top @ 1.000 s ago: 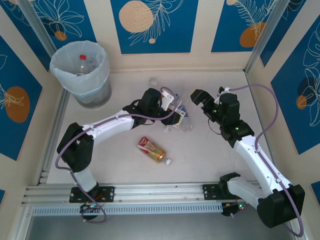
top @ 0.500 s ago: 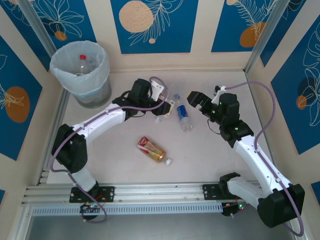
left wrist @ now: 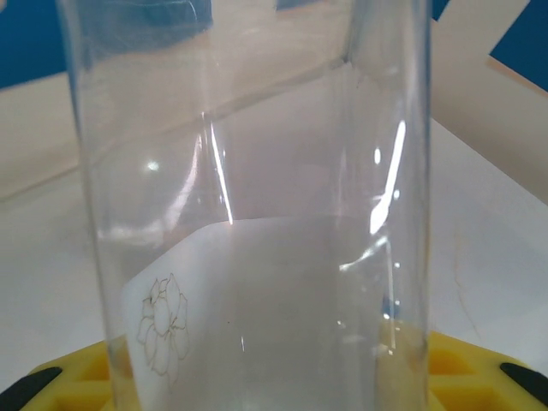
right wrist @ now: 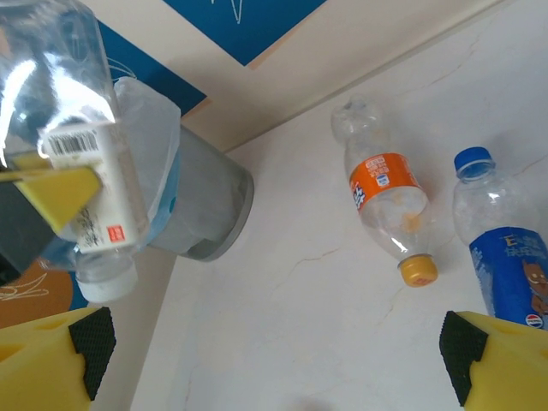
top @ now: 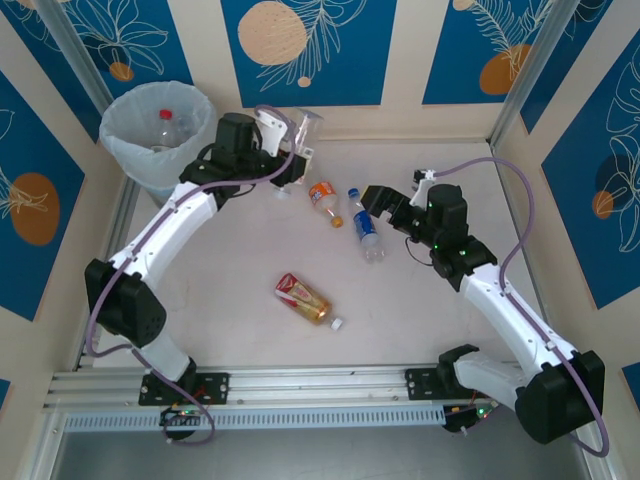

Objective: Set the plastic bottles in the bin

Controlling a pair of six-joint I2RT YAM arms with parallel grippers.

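Observation:
My left gripper carries the clear bottle [top: 303, 130] over the opening of the bin next and lets it go there.
My left gripper [top: 294, 152] is shut on a clear plastic bottle [top: 303, 130] with a white label, held in the air just right of the bin [top: 205, 135]. In the left wrist view this bottle [left wrist: 257, 214] stands between the yellow fingers [left wrist: 479, 368]. The grey bin with its white bag holds a red-capped bottle [top: 165, 120]. An orange-label bottle [top: 323, 197], a blue-label bottle [top: 366, 228] and a red-yellow bottle [top: 303, 298] lie on the table. My right gripper [top: 375, 200] is open, empty, just right of the orange bottle [right wrist: 385, 197] and blue bottle [right wrist: 505, 248].
The right wrist view shows the held bottle [right wrist: 77, 163] in front of the bin [right wrist: 201, 210]. Walls with blue panels close the table at the back and sides. A metal rail [top: 300, 385] runs along the near edge.
My left arm lifted the clear bottle off the table's middle and swung it back and left towards the bin. The right gripper moved slightly left, staying open.

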